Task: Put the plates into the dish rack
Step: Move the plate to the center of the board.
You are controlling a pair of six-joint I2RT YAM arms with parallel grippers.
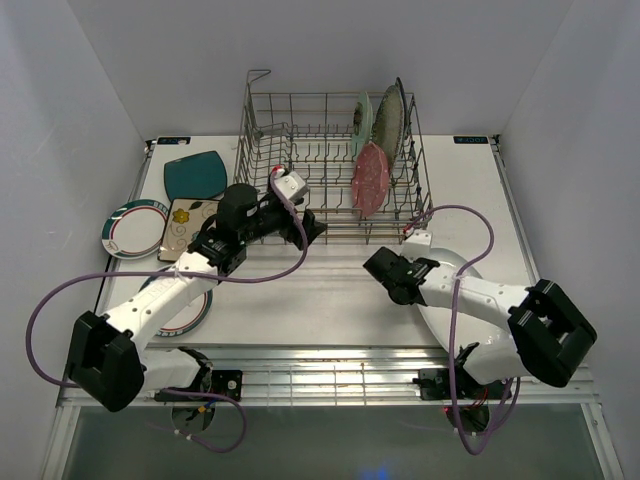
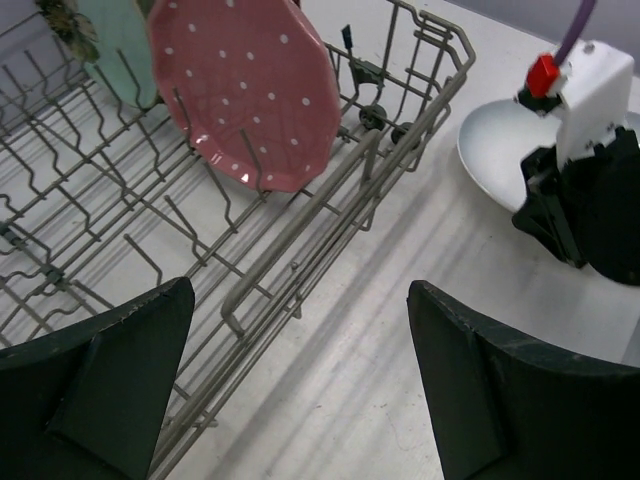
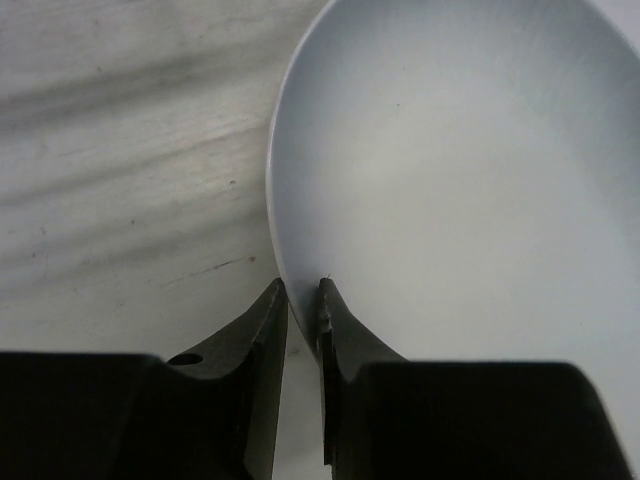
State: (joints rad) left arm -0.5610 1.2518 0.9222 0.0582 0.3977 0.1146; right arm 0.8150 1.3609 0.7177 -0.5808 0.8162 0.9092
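Bare tabletop lies left of my right gripper in the top view, so it should pull the oval plate (image 3: 460,200) there next and release it.
The grey wire dish rack (image 1: 300,150) stands at the back middle, with a pink dotted plate (image 1: 369,180), a mint green plate (image 1: 364,120) and a speckled silver plate (image 1: 391,118) upright at its right end. My left gripper (image 1: 308,230) is open and empty, just in front of the rack's front rail (image 2: 330,215); its wrist view shows the pink plate (image 2: 245,90). My right gripper (image 1: 392,278) is shut on the left rim of the big white oval plate (image 3: 460,200), which lies on the table (image 1: 450,262).
On the left lie a teal square plate (image 1: 195,175), a floral square plate (image 1: 190,225), a white rimmed round plate (image 1: 135,228) and another rimmed round plate (image 1: 190,312) partly under the left arm. White walls enclose the table on three sides.
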